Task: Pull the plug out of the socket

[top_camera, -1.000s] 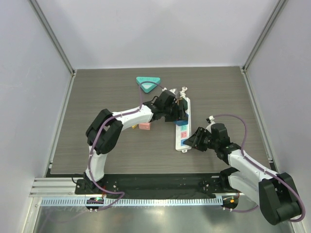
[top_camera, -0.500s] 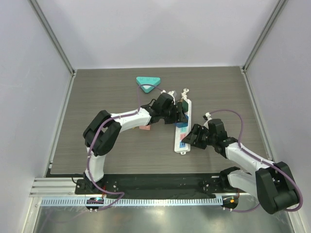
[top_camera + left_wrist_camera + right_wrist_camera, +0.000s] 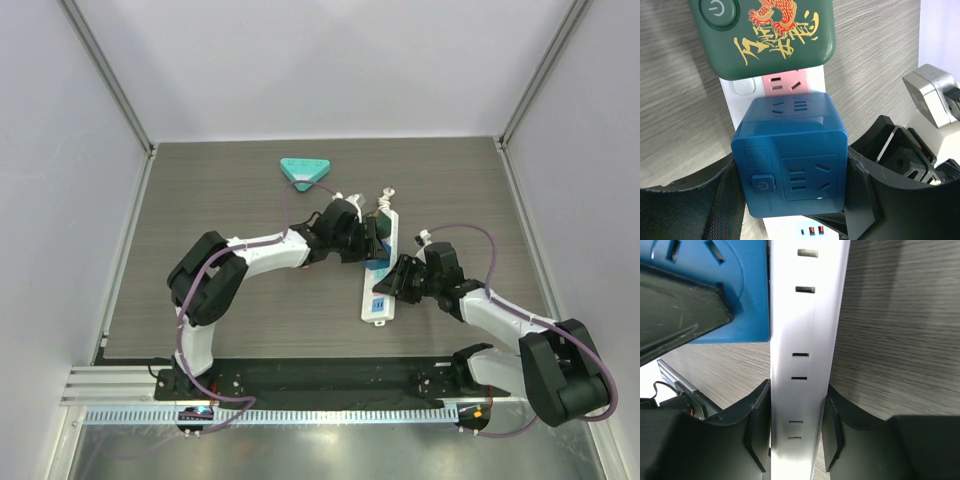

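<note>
I should lift my left gripper, move it to the left in the top view, then lower it and let go of the plug on the open tabletop, because my right gripper holds the power strip point(image 3: 377, 285).
The socket, a long white power strip point(image 3: 377, 285), lies mid-table with its blue label point(image 3: 379, 303) at the near end and its knotted cord point(image 3: 383, 197) at the far end. A blue cube plug point(image 3: 792, 155) sits on it, beside a dark green adapter point(image 3: 765, 35). My left gripper point(image 3: 370, 243) is shut on the blue plug, with a finger point(image 3: 690, 200) on each side of it. My right gripper point(image 3: 397, 282) is shut across the strip's width point(image 3: 807, 340), just nearer than the plug point(image 3: 740, 290).
A teal triangular block point(image 3: 304, 172) lies at the back, left of the strip. The two grippers work close together over the strip. Grey walls enclose the table on three sides.
My right gripper has moved in from the strip's near end and closed across it. The strip's near end has shifted slightly. My left gripper stays on the blue plug, a little nearer the front.
</note>
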### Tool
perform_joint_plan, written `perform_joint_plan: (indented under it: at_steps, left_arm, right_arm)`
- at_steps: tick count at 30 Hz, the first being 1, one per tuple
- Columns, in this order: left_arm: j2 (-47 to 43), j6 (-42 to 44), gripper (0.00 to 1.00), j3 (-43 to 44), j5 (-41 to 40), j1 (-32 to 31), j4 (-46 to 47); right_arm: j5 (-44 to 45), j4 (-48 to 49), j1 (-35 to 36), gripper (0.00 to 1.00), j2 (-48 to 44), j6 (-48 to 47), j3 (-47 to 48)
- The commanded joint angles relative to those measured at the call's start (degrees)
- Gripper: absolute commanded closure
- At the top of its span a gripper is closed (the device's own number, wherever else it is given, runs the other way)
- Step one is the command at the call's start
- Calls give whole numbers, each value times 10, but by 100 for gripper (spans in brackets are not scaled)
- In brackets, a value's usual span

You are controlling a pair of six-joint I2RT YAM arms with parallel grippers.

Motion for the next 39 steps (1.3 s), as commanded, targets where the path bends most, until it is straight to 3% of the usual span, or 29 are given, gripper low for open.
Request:
perform_joint_plan:
  at_steps: [1,4,9,16,23,30,33,34,39]
  left_arm:
    - [-60,3,100,-14,79,-20,38]
    - [-74,2,100,-30,79,-20,77]
    - [-114,-20,100,-91,58,-21,182]
    - [-177,-35,100,-164,79,-20,312]
    - [-174,-35,100,-146,94,-20,242]
    - [-291,-52,100,-242,-1,-1,239]
    - [-401,-86,100,-331,-116,10,252]
    - [-429,-96,100,-373,-194,12,242]
    - [-618,-82,100,-415,-321,57,98]
  right_arm:
    - [100,13,-9,83,10,-21,-16]
    - [117,14,-9,99,-6,-1,-36]
    - [209,-10,-9,99,-68,43,-67]
    - [236,-49,-30,99,-105,67,-82]
    - [204,-41,-46,99,-74,64,-73]
    - [193,-24,-47,99,-115,45,-87]
    - [185,-15,-47,99,-113,43,-92]
    - [179,-13,-47,99,-106,40,-90]
    - [165,-10,-48,99,-94,34,-87]
